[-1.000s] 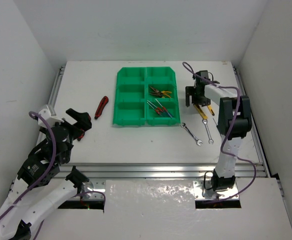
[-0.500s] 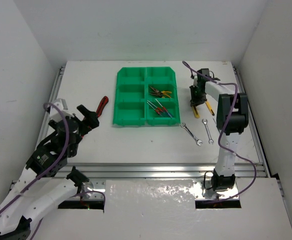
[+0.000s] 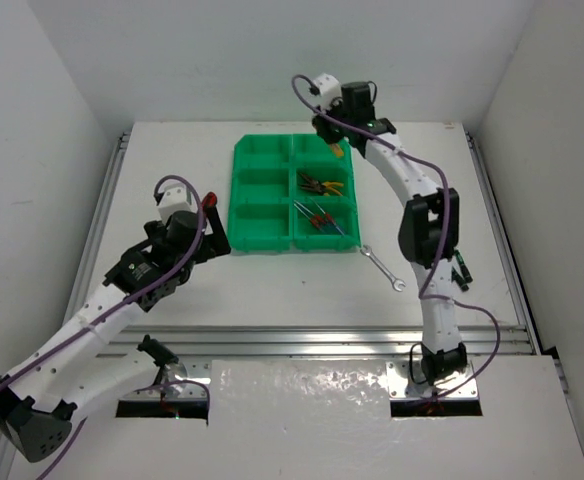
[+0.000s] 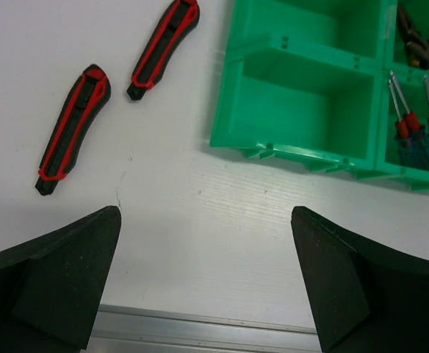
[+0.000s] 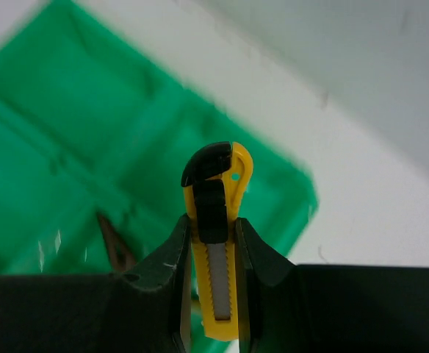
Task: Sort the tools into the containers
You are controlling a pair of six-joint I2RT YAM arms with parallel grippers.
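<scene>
My right gripper lowers the knife in next, then opens, since the yellow-black utility knife already hangs over the empty far bin beyond the pliers.
The green containers tray (image 3: 262, 196) lies at mid-table, seen also in the left wrist view (image 4: 295, 110) and the right wrist view (image 5: 67, 132). My right gripper (image 3: 332, 146) (image 5: 213, 235) is shut on a yellow-black utility knife (image 5: 216, 220), held upright above the tray's far right bin. Pliers (image 3: 320, 185) lie in the middle right bin and blue-handled screwdrivers (image 3: 322, 218) (image 4: 414, 132) in the near right bin. My left gripper (image 3: 210, 230) (image 4: 207, 243) is open and empty, hovering just near of two red-and-black knives (image 4: 73, 129) (image 4: 164, 48) lying left of the tray.
A silver wrench (image 3: 383, 267) lies on the table to the right of the tray, close to the right arm's elbow. The metal rail (image 4: 200, 331) along the table's near edge runs just below my left fingers. White walls close in the table on three sides.
My right gripper shut on the yellow knife at the table's right side and carried it up and left over the tray. My left arm swung right, toward the tray.
</scene>
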